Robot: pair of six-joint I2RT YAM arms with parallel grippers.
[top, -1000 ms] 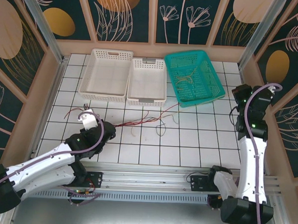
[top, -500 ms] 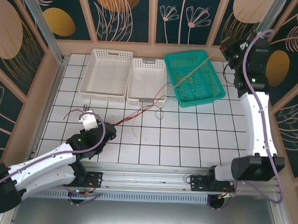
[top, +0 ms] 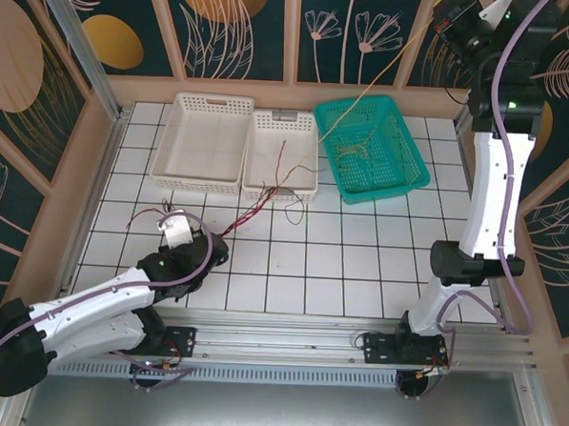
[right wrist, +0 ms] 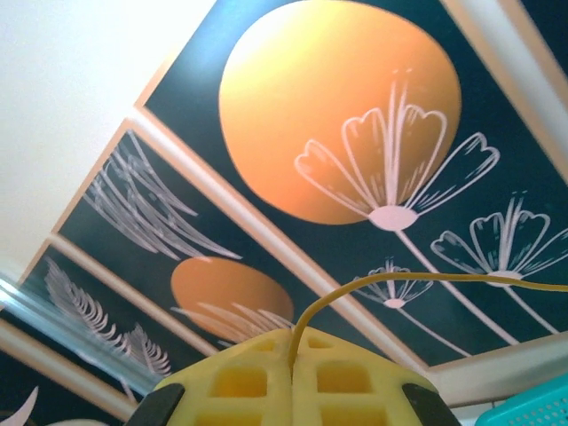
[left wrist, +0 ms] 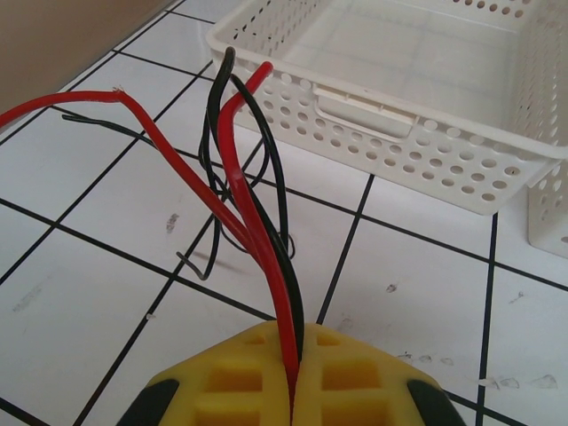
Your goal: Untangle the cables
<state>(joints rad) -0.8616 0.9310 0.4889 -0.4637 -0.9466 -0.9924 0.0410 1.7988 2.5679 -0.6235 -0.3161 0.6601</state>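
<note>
My right gripper is going to move down and back toward the front corner of the smaller white basket (top: 312, 196) next, because the tight yellow-olive cable runs into the red cables.
A bunch of red cables (left wrist: 240, 182) and black cables (left wrist: 268, 209) rises from my left gripper (left wrist: 297, 342), which is shut on them just above the tiled table. From above, that left gripper (top: 176, 229) sits at the front left. The red and black strands (top: 251, 216) run from it to the front rim of a white basket. My right gripper (top: 455, 22) is raised high against the back wall, shut on a yellow-olive cable (top: 368, 84) stretched taut down toward the baskets. In the right wrist view the yellow cable (right wrist: 355, 286) leaves the shut right gripper (right wrist: 293, 342).
Two white perforated baskets (top: 164, 145) (top: 252, 149) stand side by side at the back. A teal basket (top: 414, 143) to their right holds a few yellow strands (top: 353, 152). The left wrist view has a white basket (left wrist: 399, 133) close ahead. Patterned walls enclose the table.
My right arm has swung from low at the table's right up to the back wall, drawing the yellow cable taut. The red and black strands slid toward the white basket.
</note>
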